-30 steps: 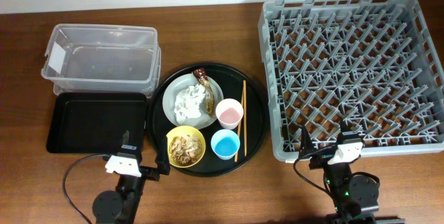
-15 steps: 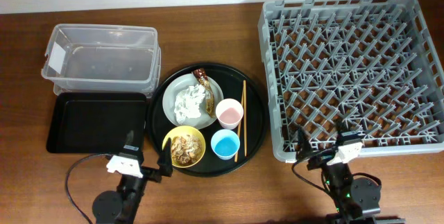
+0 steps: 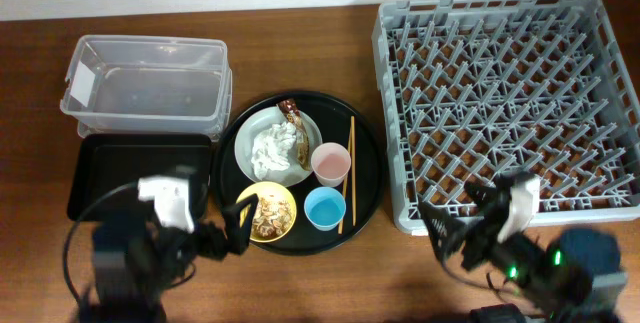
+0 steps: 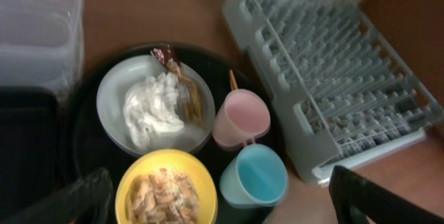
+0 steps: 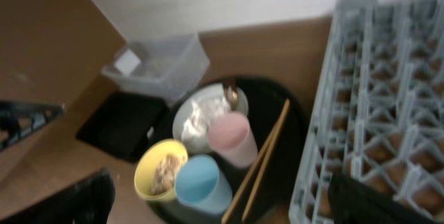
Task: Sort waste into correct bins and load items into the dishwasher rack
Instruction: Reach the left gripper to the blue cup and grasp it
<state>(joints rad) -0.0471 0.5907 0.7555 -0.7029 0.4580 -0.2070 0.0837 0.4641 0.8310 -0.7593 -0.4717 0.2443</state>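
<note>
My left gripper will next go past the yellow bowl and down onto the blue cup's bowl-side rim (image 3: 307,206) (image 4: 238,175), because the blue cup is empty and stands upright with its top open.
Crumpled white tissue (image 3: 272,150) and a brown-gold wrapper (image 3: 291,114) lie on a white plate (image 3: 254,168). Beige food scraps (image 3: 266,214) fill a yellow bowl. The pink cup (image 3: 330,163) and blue cup (image 3: 325,208) stand beside them, and both also show in the left wrist view (image 4: 241,118) (image 4: 255,176). The clear tub (image 3: 145,88) and shallow black tray (image 3: 110,168) are at the left. The grey rack (image 3: 510,93) is at the right. My left gripper (image 3: 225,235) (image 4: 222,200) is open and empty, near the yellow bowl. My right gripper (image 3: 450,238) (image 5: 222,200) is open and empty, at the rack's front left corner.
The plate, bowl, cups and a pair of wooden chopsticks (image 3: 347,173) sit on a round black tray (image 3: 368,178). Bare wood table runs along the front edge between the arms.
Both arms have risen off the table toward the camera and look larger and blurred. The objects on the table have not moved.
</note>
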